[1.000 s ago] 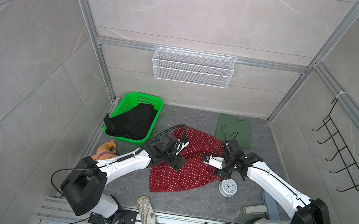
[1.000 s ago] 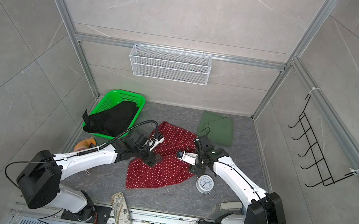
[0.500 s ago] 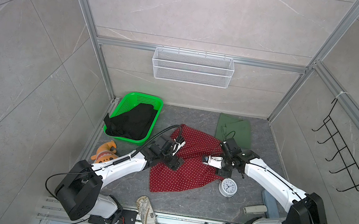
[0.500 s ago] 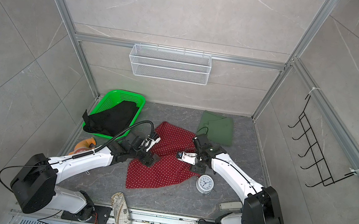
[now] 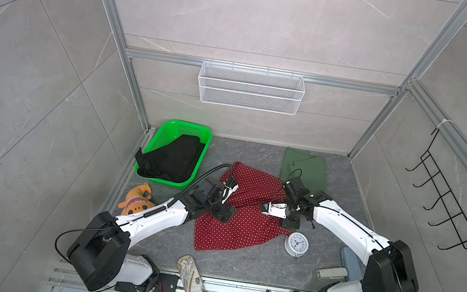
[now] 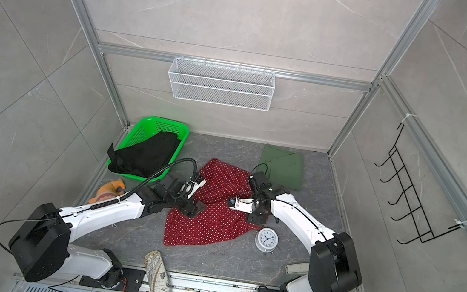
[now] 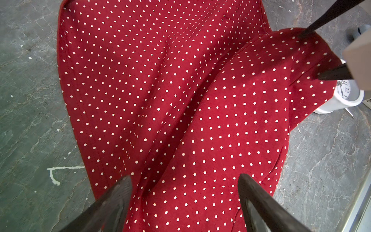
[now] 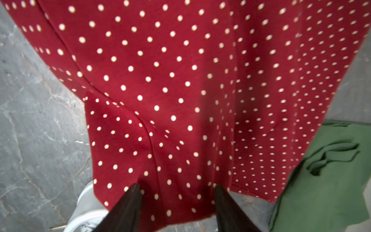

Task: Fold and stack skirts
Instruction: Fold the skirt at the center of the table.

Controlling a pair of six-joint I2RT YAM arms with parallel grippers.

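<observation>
My right gripper holds still and draws its fingers together on the red skirt's raised corner (image 8: 175, 206) next, because the cloth already stands between the open fingers.
The red skirt with white polka dots (image 5: 246, 217) (image 6: 214, 222) lies spread and rumpled mid-floor. My left gripper (image 5: 223, 213) (image 7: 184, 176) hovers open over its left part, nothing between the fingers. At the skirt's right edge my right gripper (image 5: 289, 222) (image 8: 177, 185) has its jaws apart, astride a raised fold of the red cloth (image 8: 180, 80). The dark green skirt (image 5: 305, 170) (image 8: 331, 180) lies folded at the back right. The black skirt (image 5: 174, 158) is heaped in the basket.
The bright green basket (image 5: 180, 127) stands at the back left. A white alarm clock (image 5: 296, 244) (image 7: 345, 96) touches the red skirt's right corner. An orange plush toy (image 5: 136, 198) lies left, a patterned pouch (image 5: 191, 275) in front, and a grey object (image 5: 332, 273) at the front right.
Both arms have shifted only slightly over the red skirt. The right gripper's jaws have narrowed a little. The skirt lies much as before.
</observation>
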